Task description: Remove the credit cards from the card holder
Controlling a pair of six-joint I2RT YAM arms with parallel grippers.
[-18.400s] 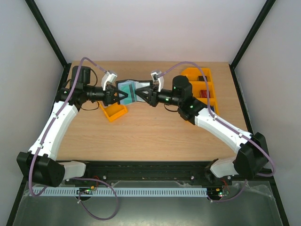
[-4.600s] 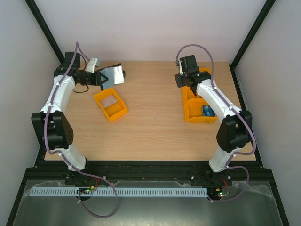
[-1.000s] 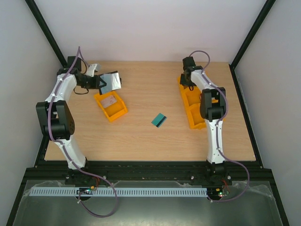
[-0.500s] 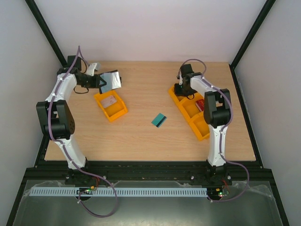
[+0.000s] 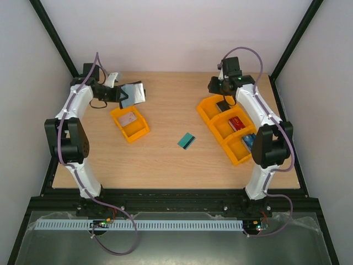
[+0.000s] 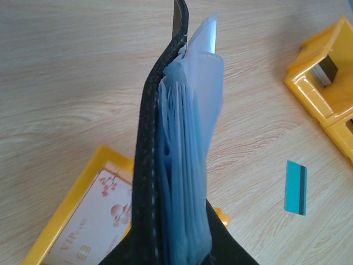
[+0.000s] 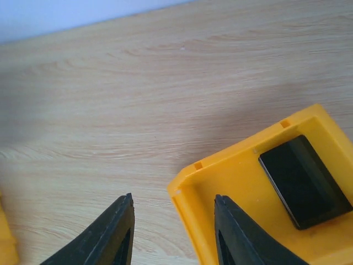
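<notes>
My left gripper should swing to the right in the top view next and go down onto the bare wood beside the teal card, because that spot is empty.
The card holder (image 5: 133, 93) hangs above the table's back left, black cover (image 6: 145, 182) to the left and blue-grey sleeves (image 6: 187, 160) fanned edge-on. My left gripper (image 5: 118, 95) (image 6: 176, 245) is shut on its lower end. One teal credit card (image 5: 187, 141) (image 6: 295, 187) lies flat on the wood mid-table, apart from both arms. My right gripper (image 5: 217, 88) (image 7: 174, 197) hovers open at the back right, high over the back end of the long orange tray (image 7: 190, 190). I cannot tell whether any cards remain in the sleeves.
A small orange tray (image 5: 142, 131) (image 6: 55, 232) below the card holder holds a pale printed card (image 6: 91, 221). The long orange tray (image 5: 205, 107) lies diagonally at right, holding a black block (image 7: 303, 182) (image 5: 225, 105) and a red block (image 5: 238, 122).
The long orange tray has swung from upright along the right side to a diagonal. My right gripper has lifted back and its jaws have widened. The left gripper still grips the card holder.
</notes>
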